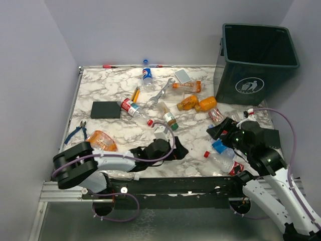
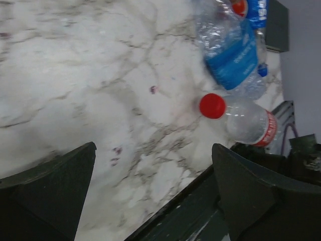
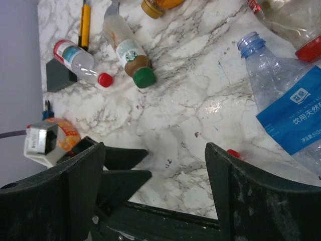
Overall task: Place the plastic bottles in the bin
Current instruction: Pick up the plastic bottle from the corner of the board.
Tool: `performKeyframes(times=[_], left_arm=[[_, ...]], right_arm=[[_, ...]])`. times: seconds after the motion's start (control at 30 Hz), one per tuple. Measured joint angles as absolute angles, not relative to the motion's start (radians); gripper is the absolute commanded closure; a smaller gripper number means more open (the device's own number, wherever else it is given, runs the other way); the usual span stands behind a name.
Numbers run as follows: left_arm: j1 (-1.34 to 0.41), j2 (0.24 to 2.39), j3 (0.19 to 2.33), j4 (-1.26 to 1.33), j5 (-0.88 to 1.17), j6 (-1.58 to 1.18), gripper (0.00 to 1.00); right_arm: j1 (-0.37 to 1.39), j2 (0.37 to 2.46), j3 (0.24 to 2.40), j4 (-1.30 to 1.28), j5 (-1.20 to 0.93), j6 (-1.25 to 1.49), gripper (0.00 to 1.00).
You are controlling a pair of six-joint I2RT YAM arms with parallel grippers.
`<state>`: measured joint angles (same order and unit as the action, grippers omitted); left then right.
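Note:
My left gripper lowers its open fingers to the right in the top view next and closes around the clear bottle's red cap (image 1: 206,154) (image 2: 212,106), since the cap points toward the gripper.
The dark green bin (image 1: 258,60) stands at the far right corner. Several plastic bottles lie scattered on the marble table. A crushed blue-labelled one (image 1: 220,147) (image 3: 286,100) (image 2: 233,50) and a clear red-capped one (image 1: 223,161) (image 2: 246,120) lie at the near right. My right gripper (image 1: 214,131) (image 3: 154,146) hovers open and empty over the far end of the blue-labelled one. My left gripper (image 1: 179,149) (image 2: 154,148) is open over bare marble near the front edge, its fingertips (image 3: 125,165) showing in the right wrist view. A green-capped bottle (image 1: 167,115) (image 3: 128,52) and a red-labelled one (image 1: 131,108) (image 3: 80,60) lie mid-table.
A silver wrench (image 1: 159,93) and a yellow-handled tool (image 1: 135,94) lie among the far bottles. Blue-handled pliers (image 1: 76,131) and a black block (image 1: 106,110) sit at the left. A crushed orange bottle (image 1: 102,140) rests by the left arm. Walls close the left and back.

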<state>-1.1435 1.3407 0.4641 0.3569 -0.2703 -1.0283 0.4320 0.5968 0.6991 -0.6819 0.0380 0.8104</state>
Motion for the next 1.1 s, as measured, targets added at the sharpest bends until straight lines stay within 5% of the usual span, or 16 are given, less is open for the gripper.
performKeyframes(times=[0.47, 1.1], left_arm=[[-1.186, 1.919, 0.710, 0.924, 0.036, -1.131, 0.14], [-1.165, 2.069, 0.800, 1.004, 0.067, -1.264, 0.37]], right_arm=[[0.432, 0.482, 0.809, -0.698, 0.097, 0.849, 0.17], [0.432, 0.441, 0.852, -0.698, 0.109, 0.849, 0.17]])
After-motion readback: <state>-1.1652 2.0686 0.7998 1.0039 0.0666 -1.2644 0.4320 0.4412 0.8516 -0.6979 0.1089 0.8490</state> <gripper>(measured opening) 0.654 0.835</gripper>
